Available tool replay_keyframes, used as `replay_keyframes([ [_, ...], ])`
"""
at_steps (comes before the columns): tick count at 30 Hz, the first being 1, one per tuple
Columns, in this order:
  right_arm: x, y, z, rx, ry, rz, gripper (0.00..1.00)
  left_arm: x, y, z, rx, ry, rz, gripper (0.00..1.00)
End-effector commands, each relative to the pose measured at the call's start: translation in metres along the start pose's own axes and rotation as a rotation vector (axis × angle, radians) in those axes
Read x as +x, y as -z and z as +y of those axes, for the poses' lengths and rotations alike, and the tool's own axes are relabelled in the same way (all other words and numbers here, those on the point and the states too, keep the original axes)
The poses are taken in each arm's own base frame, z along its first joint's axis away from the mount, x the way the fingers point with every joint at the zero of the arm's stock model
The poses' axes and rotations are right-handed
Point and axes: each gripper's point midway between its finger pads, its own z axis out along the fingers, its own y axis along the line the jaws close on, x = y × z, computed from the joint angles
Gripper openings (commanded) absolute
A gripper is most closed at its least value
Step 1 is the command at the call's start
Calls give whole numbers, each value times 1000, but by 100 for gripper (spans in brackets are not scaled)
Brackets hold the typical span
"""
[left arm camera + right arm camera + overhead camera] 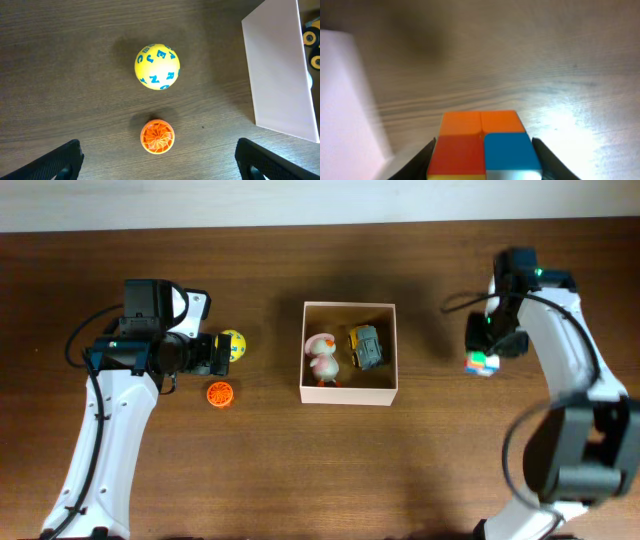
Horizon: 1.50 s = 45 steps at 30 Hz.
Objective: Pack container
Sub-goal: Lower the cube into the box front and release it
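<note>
I will bring the cube across with my right gripper and let go of it over the container's bare bottom that shows between the toy car (365, 347) and the container's near side.
The container (349, 393), a square white-walled box with a tan inside, stands mid-table and holds a pink bird toy (322, 358) and a yellow-grey toy car (365, 347). My left gripper (217, 353) is open and empty, just left of a yellow ball with blue letters (233, 343) and above an orange ribbed disc (220, 394). In the left wrist view the ball (157, 66) and disc (157, 136) lie ahead between the spread fingers (158, 162). My right gripper (484, 352) is shut on a multicoloured cube (482, 364), right of the box. The cube (482, 142) fills the jaws (484, 167).
The box's white outer wall shows at the right of the left wrist view (277, 70) and at the left of the right wrist view (340, 110). The dark wooden table (300, 470) stretches in front of the box. Both arms reach in from the front corners.
</note>
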Motion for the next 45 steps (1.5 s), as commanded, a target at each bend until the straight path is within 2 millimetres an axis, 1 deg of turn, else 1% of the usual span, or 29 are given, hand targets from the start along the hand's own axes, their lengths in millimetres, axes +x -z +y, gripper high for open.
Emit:
replay_keyframes([
  [1, -3, 75, 49, -126, 51, -165, 34, -6, 2, -2, 13, 2, -15, 99],
  [4, 8, 101, 77, -166, 92, -220, 35, -6, 2, -2, 13, 2, -15, 99],
  [6, 17, 108, 95, -188, 135, -230, 34, -6, 2, -2, 13, 2, -15, 99],
  [8, 27, 109, 115, -206, 168, -220, 34, -6, 2, -2, 13, 2, -15, 99],
  [12, 44, 98, 148, -227, 213, -181, 33, -6, 2, -2, 13, 2, -15, 99],
  [15, 58, 80, 172, -230, 238, -144, 33, -6, 2, -2, 13, 2, -15, 99],
  [17, 67, 64, 184, -222, 246, -113, 33, -6, 2, -2, 13, 2, -15, 99],
  [20, 78, 40, 189, -188, 233, -75, 33, -6, 2, -2, 13, 2, -15, 99],
  [23, 82, 14, 189, -161, 214, -49, 33, -6, 2, -2, 13, 2, -15, 99],
  [27, 87, -15, 187, -150, 213, -32, 33, -6, 2, -2, 13, 2, -15, 99],
  [32, 93, -37, 185, -147, 213, -27, 34, -6, 2, -2, 13, 2, -15, 99],
  [33, 94, -40, 184, -147, 214, -28, 34, -6, 2, -2, 13, 2, -15, 99],
  [34, 95, -42, 184, -147, 213, -29, 40, -6, 2, -2, 13, 2, -15, 99],
  [35, 95, -44, 183, -142, 213, -30, 43, -6, 2, -2, 13, 2, -15, 99],
  [38, 91, -44, 180, -121, 213, -47, 47, -6, 2, -2, 13, 2, -15, 99],
  [39, 89, -44, 179, -116, 212, -56, 51, -6, 2, -2, 13, 2, -15, 99],
  [40, 87, -43, 179, -113, 218, -67, 59, -6, 2, -2, 13, 2, -15, 99],
  [43, 77, -34, 186, -131, 273, -102, 70, -6, 2, -2, 13, 2, -15, 99],
  [45, 70, -22, 190, -143, 286, -126, 72, -6, 2, -2, 13, 2, -15, 99],
])
